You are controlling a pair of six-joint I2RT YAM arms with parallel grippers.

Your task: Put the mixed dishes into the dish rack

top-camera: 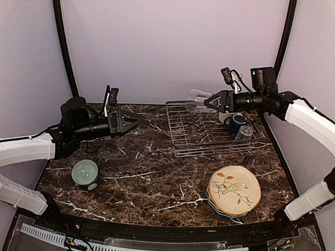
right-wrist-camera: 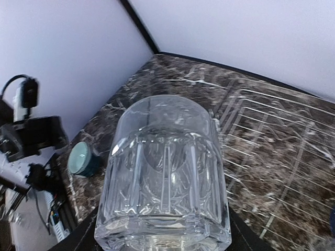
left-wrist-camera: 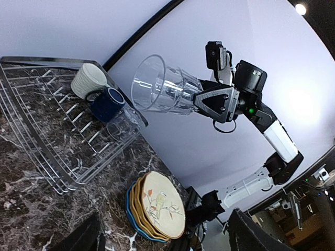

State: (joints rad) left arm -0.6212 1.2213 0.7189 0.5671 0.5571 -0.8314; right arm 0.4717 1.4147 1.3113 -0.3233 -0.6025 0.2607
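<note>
The robot's right gripper should turn the tumbler so its opening points down and lower it onto the empty rack wires beside the navy mug (top-camera: 237,124) and the other clear glass.
My right gripper (top-camera: 214,102) is shut on a clear glass tumbler (top-camera: 197,100), held on its side in the air over the far left corner of the dish rack (top-camera: 195,144). The tumbler (right-wrist-camera: 165,172) fills the right wrist view between the fingers (right-wrist-camera: 84,238). In the rack's right end stand a cream mug (top-camera: 225,117), a navy mug (top-camera: 237,124) and another clear glass (top-camera: 245,133). A mint-green bowl (top-camera: 86,172) sits at the left front. The scalloped plates (top-camera: 233,191) lie stacked at right front, the bird plate on top. My left gripper (top-camera: 135,122) hovers open and empty left of the rack.
A curved pale backdrop with dark ribs closes the table's far side. A white slotted strip (top-camera: 134,247) runs along the near edge. Bare marble table (top-camera: 154,180) lies between the bowl and the plates. From the left wrist view the rack (left-wrist-camera: 47,130) and plates (left-wrist-camera: 159,206) lie ahead.
</note>
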